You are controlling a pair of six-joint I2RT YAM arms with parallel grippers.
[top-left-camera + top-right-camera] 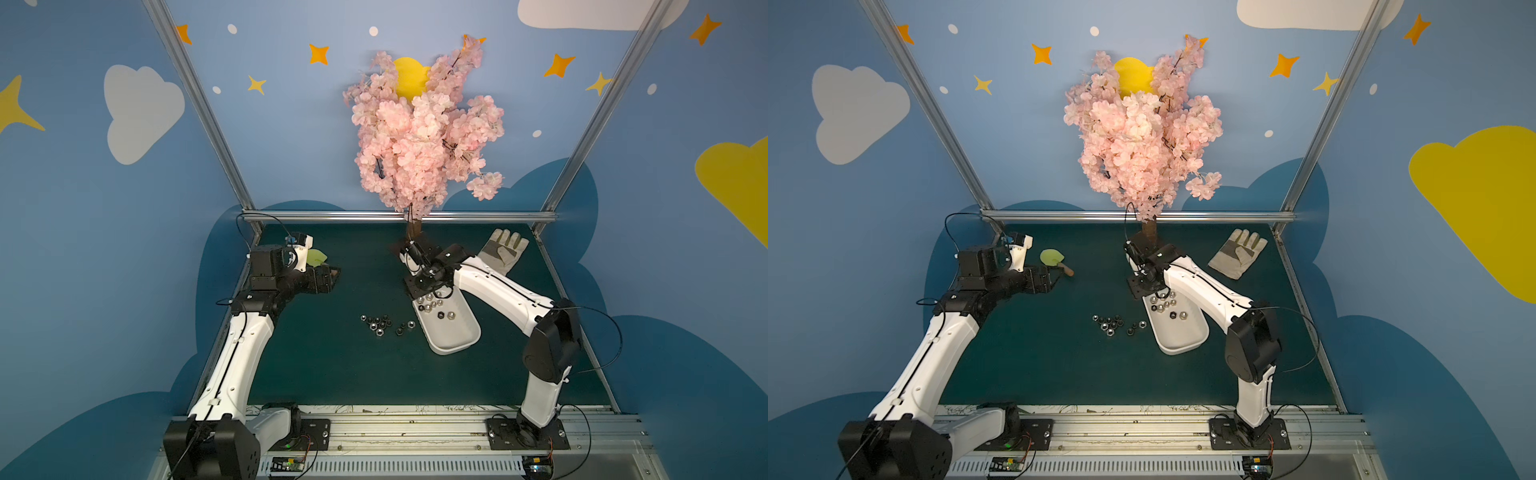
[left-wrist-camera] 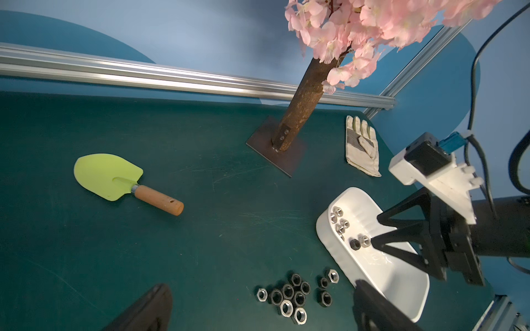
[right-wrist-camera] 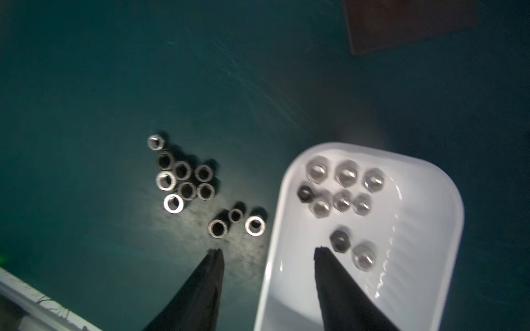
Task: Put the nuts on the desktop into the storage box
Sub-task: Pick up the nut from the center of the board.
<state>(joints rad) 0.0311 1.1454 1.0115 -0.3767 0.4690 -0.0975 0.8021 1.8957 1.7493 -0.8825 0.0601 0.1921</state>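
I will move my right gripper past the box's rim next and down around the silver nut farthest from the box, because that nut is at the edge of the heap.
Several silver-grey nuts [image 1: 380,325] [image 1: 1113,324] lie bunched on the dark teal desktop [image 1: 332,370], just left of the white storage box [image 1: 457,338] [image 1: 1185,340]. More nuts [image 3: 342,186] rest inside the box [image 3: 415,229]. My right gripper [image 3: 268,250] [image 1: 434,291] hangs open over the box's far end, one fingertip above the desktop and one above the box floor, with nothing between them. My left gripper [image 2: 259,295] [image 1: 330,277] is wide open and empty at the far left, well apart from the loose nuts [image 2: 289,295].
A green trowel [image 2: 109,177] with a wooden handle lies at the far left. The pink blossom tree [image 1: 424,133] stands on a dark base plate [image 2: 275,149] behind the box. A beige glove [image 1: 503,249] lies at the far right. Aluminium rails [image 1: 399,216] edge the desktop.
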